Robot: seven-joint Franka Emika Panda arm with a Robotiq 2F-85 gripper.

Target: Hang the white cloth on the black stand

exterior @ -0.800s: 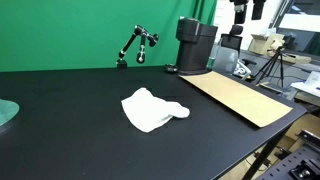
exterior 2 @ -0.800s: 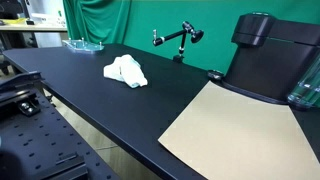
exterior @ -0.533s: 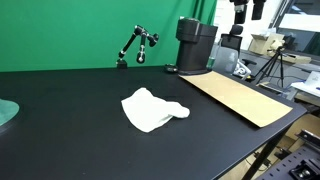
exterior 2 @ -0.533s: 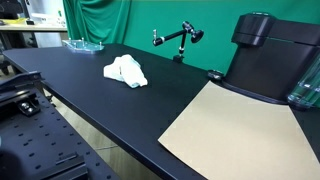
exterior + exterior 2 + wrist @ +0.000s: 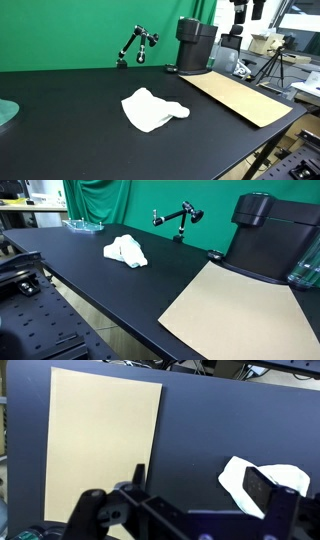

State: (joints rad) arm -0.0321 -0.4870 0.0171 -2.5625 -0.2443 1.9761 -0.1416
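My open gripper goes down and toward the right in the wrist view next onto the cloth's backdrop-side edge (image 5: pixel 142 94) (image 5: pixel 250 507), since the cloth lies below there.
A crumpled white cloth (image 5: pixel 152 108) lies on the black table (image 5: pixel 70 135), also shown in an exterior view (image 5: pixel 125 250). The black stand (image 5: pixel 136 45), a small jointed arm, stands at the table's back edge before the green backdrop; it shows in both exterior views (image 5: pixel 178 218). In the wrist view my gripper (image 5: pixel 200 475) is open and empty, high above the table. The cloth (image 5: pixel 232 478) lies below it, partly hidden behind one finger. The stand is out of the wrist view.
A tan board (image 5: pixel 238 95) (image 5: pixel 235 305) (image 5: pixel 100 440) lies flat on the table. A black cylindrical machine (image 5: pixel 195 45) (image 5: pixel 262 235) stands behind it. A glass dish (image 5: pixel 5 112) (image 5: pixel 82 223) sits at the table's far end. A tripod (image 5: pixel 275 65) stands beyond the table.
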